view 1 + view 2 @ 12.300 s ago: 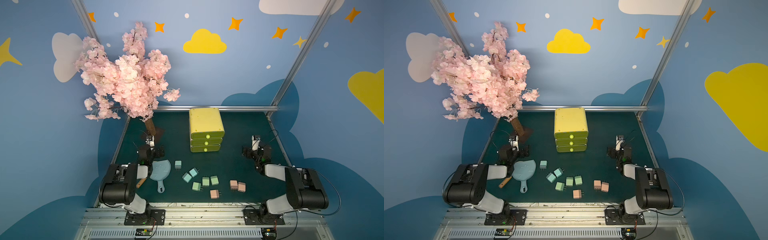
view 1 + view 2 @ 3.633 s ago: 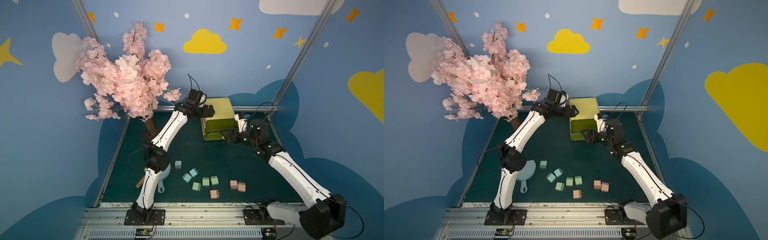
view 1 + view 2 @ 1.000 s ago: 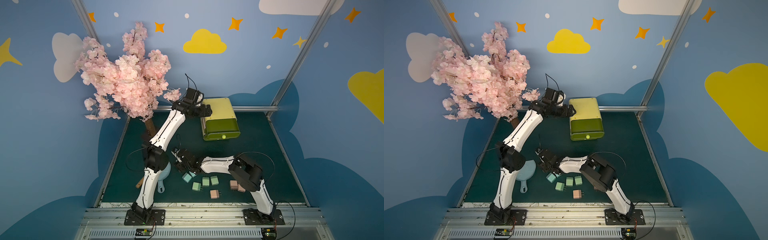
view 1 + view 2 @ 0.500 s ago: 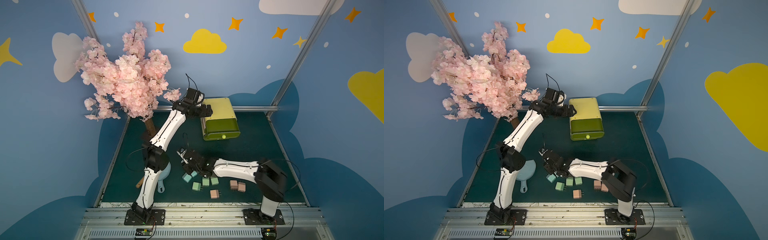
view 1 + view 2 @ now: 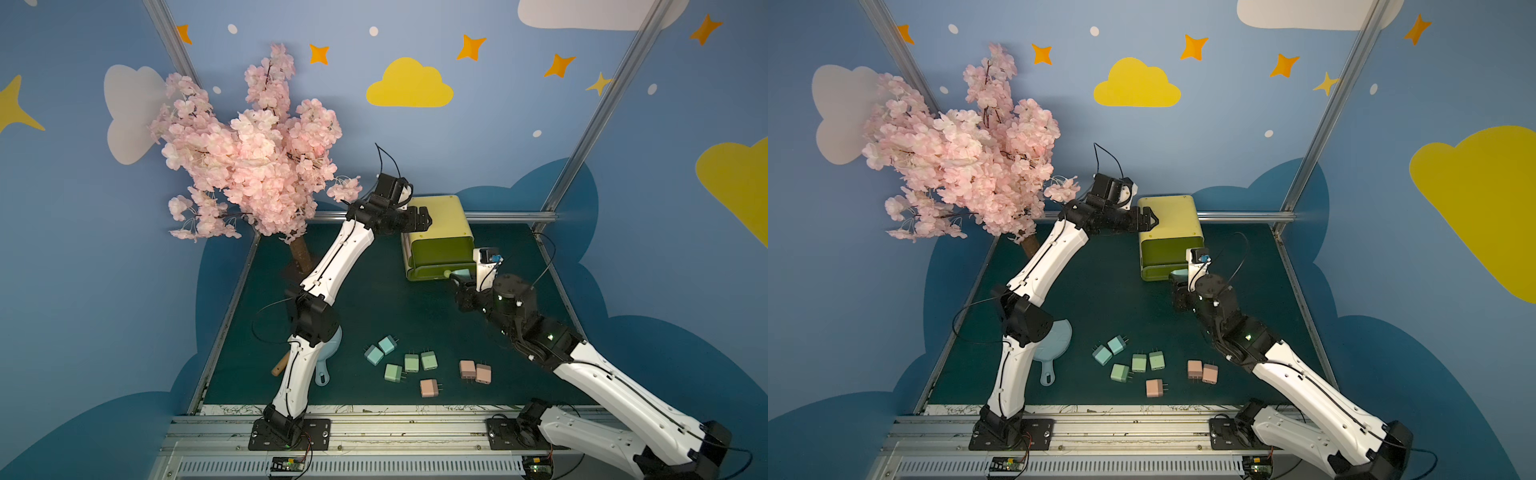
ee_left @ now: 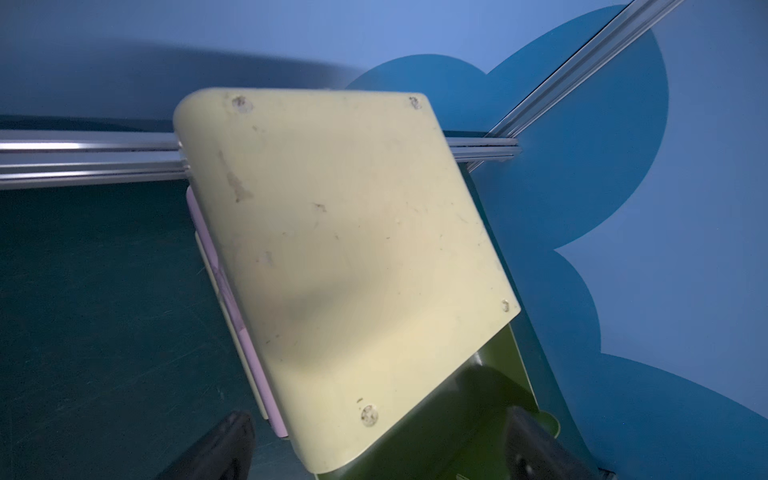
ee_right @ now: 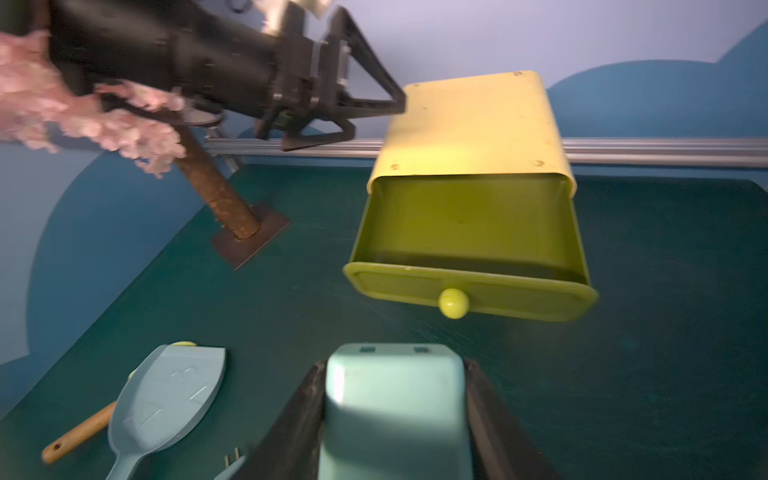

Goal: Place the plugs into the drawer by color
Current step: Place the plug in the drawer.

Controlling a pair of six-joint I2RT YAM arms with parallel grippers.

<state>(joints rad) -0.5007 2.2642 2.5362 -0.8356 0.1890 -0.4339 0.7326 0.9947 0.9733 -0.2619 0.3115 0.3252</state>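
My right gripper holds the plug and needs to move outward over the knob and release it in the drawer's tree-side end point(image 5: 421, 257) point(image 7: 396, 228), because that empty space is outward of the gripper.
The yellow-green drawer chest point(image 5: 436, 210) point(image 5: 1169, 214) stands at the back. Its top drawer point(image 7: 469, 232) is pulled out and looks empty. My left gripper point(image 5: 424, 218) point(image 6: 376, 417) is open, its fingers straddling the chest's top corner without pinching it. My right gripper point(image 5: 459, 277) point(image 7: 395, 365) is shut on a light blue plug point(image 7: 395, 411) point(image 5: 1179, 274), held just in front of the drawer's knob point(image 7: 453, 303). On the mat near the front lie two light blue plugs point(image 5: 380, 350), three mint green plugs point(image 5: 411, 363) and three pink plugs point(image 5: 475, 371).
A light blue paddle point(image 5: 328, 361) point(image 7: 166, 399) and a wooden stick point(image 5: 279, 368) lie beside the left arm's lower part. A pink blossom tree point(image 5: 249, 166) stands at the back left on a flat base point(image 7: 249, 237). A metal rail point(image 5: 511, 216) runs behind the chest.
My right gripper closed on a light blue plug at the front left, lifted it and swung back and right to the drawer's front. The left gripper has stayed at the chest.
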